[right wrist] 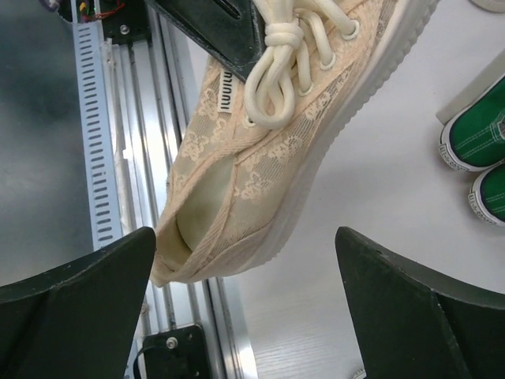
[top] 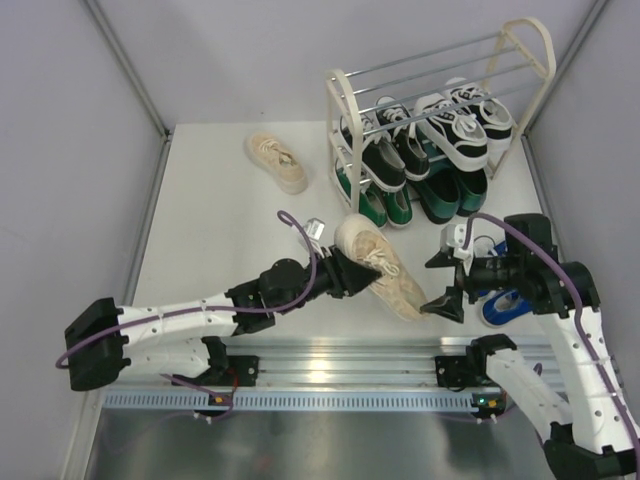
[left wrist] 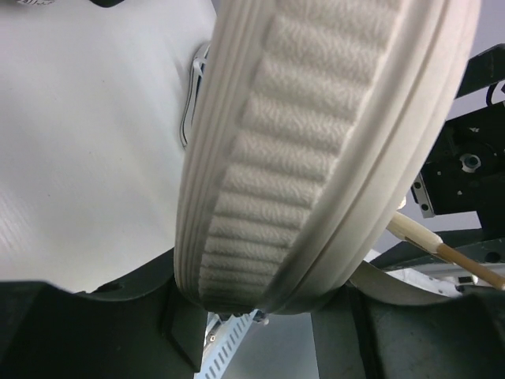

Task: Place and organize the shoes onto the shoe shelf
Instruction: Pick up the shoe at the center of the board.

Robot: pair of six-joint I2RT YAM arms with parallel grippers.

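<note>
My right gripper is going to move outward next, then in onto the cream sneaker's side facing the green sneakers, because the held sneaker's open heel end sticks out free.
My left gripper is shut on a cream chunky sneaker and holds it lifted near the table's front; its ribbed sole fills the left wrist view. My right gripper is open, its jaws on either side of that sneaker's heel without touching it. The second cream sneaker lies at the back left. The shoe shelf stands at the back right and holds black, striped and green shoes. Blue sneakers lie under my right arm.
Green sneakers sit on the shelf's lowest tier just beyond the held shoe. A metal rail runs along the table's front edge. Grey walls close in both sides.
</note>
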